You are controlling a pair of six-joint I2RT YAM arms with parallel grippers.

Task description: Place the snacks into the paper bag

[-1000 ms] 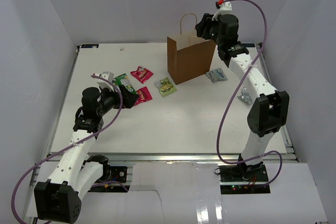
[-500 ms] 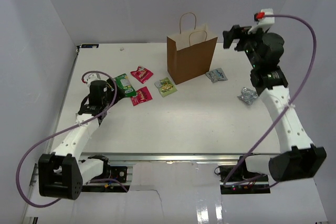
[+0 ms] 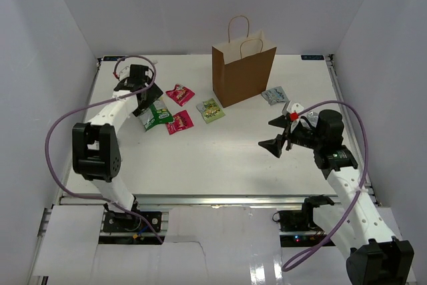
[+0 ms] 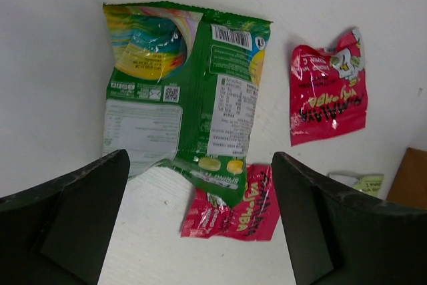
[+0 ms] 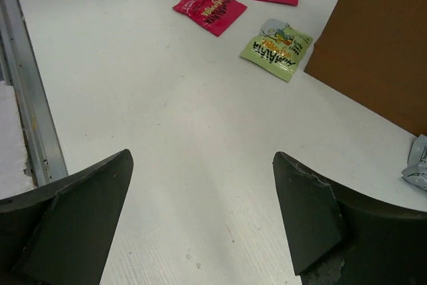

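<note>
I need to lower my left gripper next onto the half of the green packet nearest the overlapped red packet (image 4: pixel 195 139) and close it, because the green packet lies flat on the table below my open fingers.
The brown paper bag (image 3: pixel 243 75) stands upright at the back middle, its mouth open upward. My left gripper (image 3: pixel 145 101) is open and empty just above the green packet (image 3: pixel 156 117), which shows between the jaws in the left wrist view (image 4: pixel 183 91). Two red packets (image 3: pixel 180 94) (image 3: pixel 180 122) and a yellow-green packet (image 3: pixel 211 110) lie left of the bag. A blue-silver packet (image 3: pixel 275 95) lies right of the bag. My right gripper (image 3: pixel 272 133) is open and empty over bare table, pointing left toward the packets.
Another silver packet (image 3: pixel 308 116) lies partly hidden behind my right arm. White walls enclose the table on three sides. In the right wrist view, a metal rail (image 5: pixel 30 118) runs along the table edge at the left, and the bag's side (image 5: pixel 380 51) is at the right.
My left arm reached forward toward the back, over the green packet. My right arm came away from above the bag's mouth, down to the right middle of the table.
</note>
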